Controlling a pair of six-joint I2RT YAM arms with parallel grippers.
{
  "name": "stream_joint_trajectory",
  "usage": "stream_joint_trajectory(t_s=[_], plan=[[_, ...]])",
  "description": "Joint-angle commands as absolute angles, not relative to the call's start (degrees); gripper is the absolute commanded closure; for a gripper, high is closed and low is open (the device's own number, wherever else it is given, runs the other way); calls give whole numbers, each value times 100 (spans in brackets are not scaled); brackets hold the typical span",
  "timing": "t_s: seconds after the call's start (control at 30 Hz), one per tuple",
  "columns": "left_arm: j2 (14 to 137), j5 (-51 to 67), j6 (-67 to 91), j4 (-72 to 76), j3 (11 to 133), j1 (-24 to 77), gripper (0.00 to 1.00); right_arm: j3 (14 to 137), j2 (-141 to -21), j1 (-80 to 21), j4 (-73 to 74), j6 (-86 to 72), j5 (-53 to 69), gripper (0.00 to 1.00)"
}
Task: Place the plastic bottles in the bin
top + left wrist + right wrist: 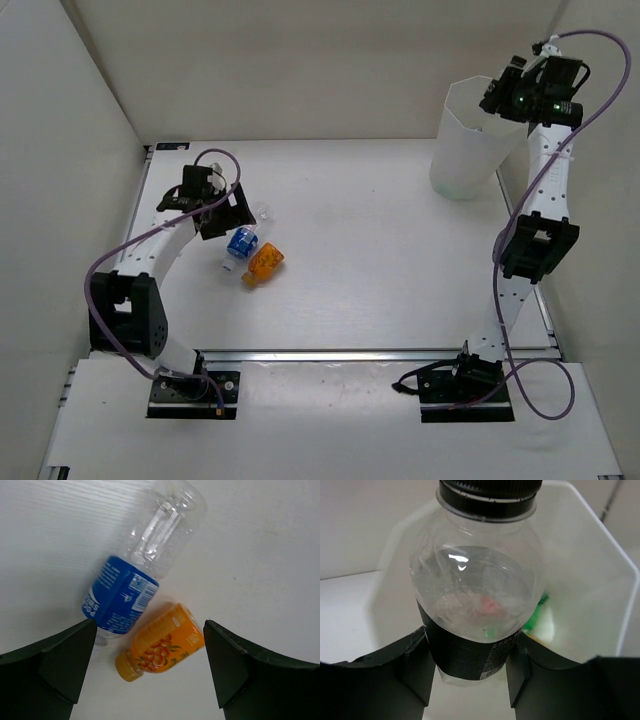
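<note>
I will next move my left gripper down, with its open fingers on both sides of the blue label's edge (pixel 246 234) (pixel 131 573) by the bottle's clear body. The orange bottle lies close beside the label's cap end.
A clear bottle with a blue label (pixel 241 241) (pixel 131 587) and an orange bottle (pixel 265 263) (pixel 162 647) lie side by side on the white table at the left. My left gripper (pixel 222 218) (pixel 149 672) hovers open over them, its jaws either side of the orange bottle. My right gripper (pixel 497 97) (pixel 468 660) is shut on a clear bottle with a dark label and black cap (pixel 477 585), held above the translucent white bin (pixel 470 140) (pixel 600 575). A green bottle (pixel 536 614) lies inside the bin.
White walls enclose the table on the left, back and right. The bin stands at the back right corner. A metal rail (pixel 330 353) runs along the table's near edge between the arm bases.
</note>
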State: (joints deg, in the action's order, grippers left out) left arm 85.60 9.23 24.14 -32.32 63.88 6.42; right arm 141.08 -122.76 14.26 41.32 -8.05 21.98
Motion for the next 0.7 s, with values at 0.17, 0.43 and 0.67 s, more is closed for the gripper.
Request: stream_joint_trajectory(t_s=[0.17,0.43,0.67], plan=[[9202,738,2004,-3604,7497,379,2,14563,-12884,1512,4017,-212,1758,84],[9807,1115,1583,-3902,7909,334,1,14695,-12859,1301,3955,-62,1985,3],[10186,1758,1056,-3999,7910,527,2,14677,-12306,1319,3709,-422,3259,1]])
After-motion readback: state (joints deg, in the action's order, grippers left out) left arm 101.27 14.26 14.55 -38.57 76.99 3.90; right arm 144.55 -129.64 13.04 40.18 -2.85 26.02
